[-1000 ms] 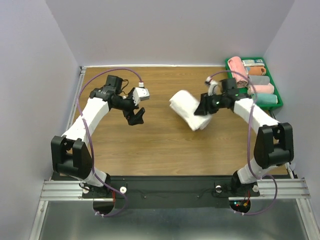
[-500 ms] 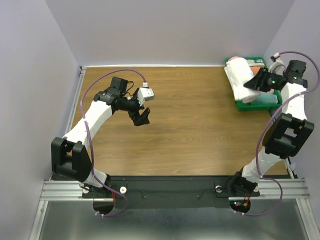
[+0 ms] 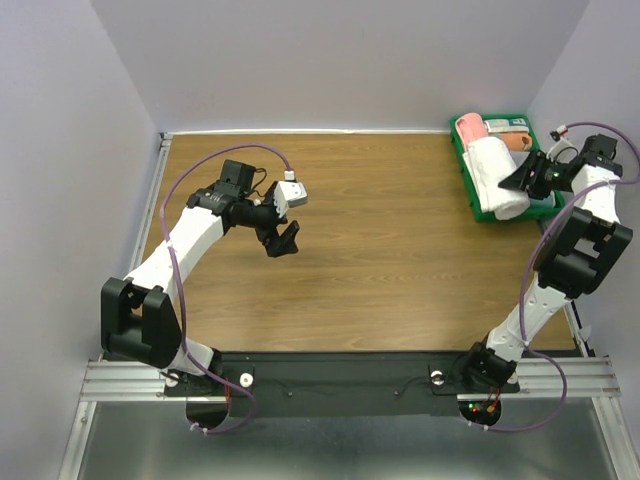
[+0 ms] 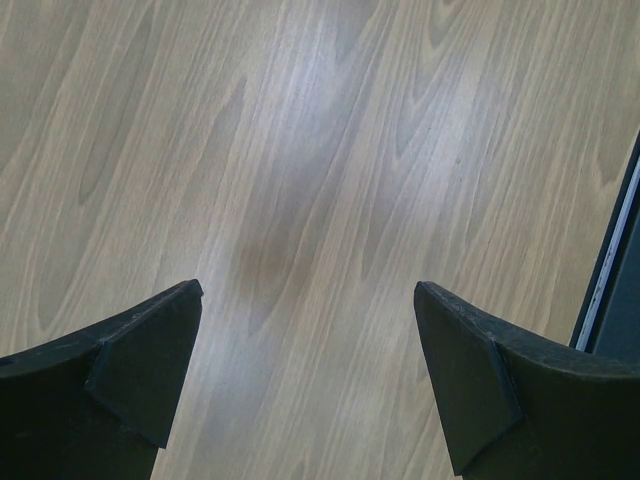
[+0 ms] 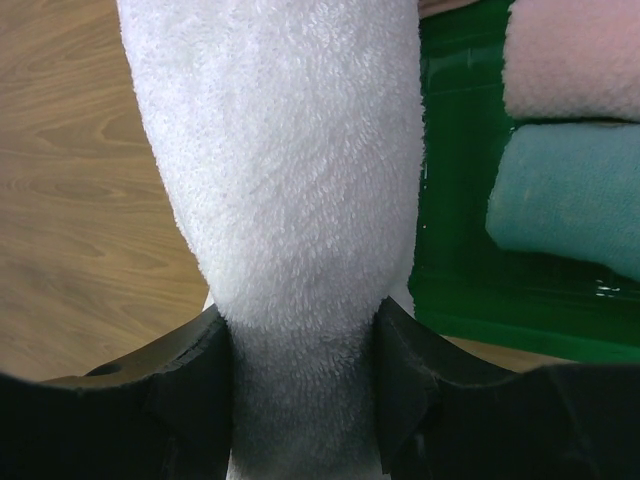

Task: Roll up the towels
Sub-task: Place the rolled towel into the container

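Note:
The towels at the green bin's far end (image 3: 495, 126) lie outward of and below the white towel, so my right gripper will carry it outward, lower it onto them and release.
A rolled white towel (image 3: 492, 172) (image 5: 290, 170) is held above the left side of the green bin (image 3: 483, 214) (image 5: 470, 290) at the back right. My right gripper (image 3: 520, 180) (image 5: 305, 400) is shut on the roll's near end, and the fingers press into the terry on both sides. A pink towel (image 3: 470, 128) (image 5: 575, 60) and a pale green towel (image 5: 570, 200) lie rolled in the bin, with an orange one (image 3: 518, 142) behind. My left gripper (image 3: 283, 237) (image 4: 308, 290) hangs open over bare wood at the left, with nothing between its fingers.
The wooden table (image 3: 380, 250) runs between the arms. Purple walls close the back and both sides. A dark strip (image 4: 612, 290) shows at the right edge of the left wrist view.
My right arm carried the white roll from the middle of the table to the back right and holds it above the green bin. The left gripper shifted slightly right.

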Robot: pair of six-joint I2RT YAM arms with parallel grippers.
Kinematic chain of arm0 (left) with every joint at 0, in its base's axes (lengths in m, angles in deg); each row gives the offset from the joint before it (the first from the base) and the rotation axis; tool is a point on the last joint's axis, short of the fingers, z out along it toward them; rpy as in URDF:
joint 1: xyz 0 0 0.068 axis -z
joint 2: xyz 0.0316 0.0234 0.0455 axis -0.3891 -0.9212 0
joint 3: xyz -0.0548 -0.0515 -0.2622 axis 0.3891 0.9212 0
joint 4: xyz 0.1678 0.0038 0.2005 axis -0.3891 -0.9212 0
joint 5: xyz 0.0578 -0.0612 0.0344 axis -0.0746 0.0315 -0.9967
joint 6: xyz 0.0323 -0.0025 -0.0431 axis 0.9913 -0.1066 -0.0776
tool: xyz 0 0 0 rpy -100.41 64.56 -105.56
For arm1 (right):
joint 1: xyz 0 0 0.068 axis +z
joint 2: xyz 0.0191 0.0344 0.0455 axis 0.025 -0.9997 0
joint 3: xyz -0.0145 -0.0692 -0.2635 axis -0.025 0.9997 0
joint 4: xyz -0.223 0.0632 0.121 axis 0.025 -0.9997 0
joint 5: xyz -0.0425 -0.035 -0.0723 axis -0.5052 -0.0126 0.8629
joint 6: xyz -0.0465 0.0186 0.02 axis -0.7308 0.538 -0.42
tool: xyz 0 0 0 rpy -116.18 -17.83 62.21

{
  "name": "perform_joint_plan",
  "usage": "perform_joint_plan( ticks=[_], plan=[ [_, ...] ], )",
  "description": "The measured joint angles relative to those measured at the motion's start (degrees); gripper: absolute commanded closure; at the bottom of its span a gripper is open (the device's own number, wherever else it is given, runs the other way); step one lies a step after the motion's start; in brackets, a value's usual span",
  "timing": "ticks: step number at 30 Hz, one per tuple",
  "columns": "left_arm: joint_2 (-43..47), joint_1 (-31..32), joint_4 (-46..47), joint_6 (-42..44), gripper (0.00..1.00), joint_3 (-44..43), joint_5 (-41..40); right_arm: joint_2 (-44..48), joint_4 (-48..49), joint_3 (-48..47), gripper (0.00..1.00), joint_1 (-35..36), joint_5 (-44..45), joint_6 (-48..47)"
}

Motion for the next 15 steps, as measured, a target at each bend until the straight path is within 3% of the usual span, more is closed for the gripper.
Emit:
perform_joint_plan(
  ticks=[10, 15],
  plan=[
    [0.17, 0.00, 0.61, -0.09, 0.01, 1.97, -0.02, -0.07, -3.82, 0.07, 0.99, 0.11, 3.87, 0.22],
    [0.17, 0.00, 0.92, -0.35, 0.01, 1.97, 0.17, -4.11, -5.09, -4.55, 0.99, 0.11, 4.26, 1.79]
  ],
)
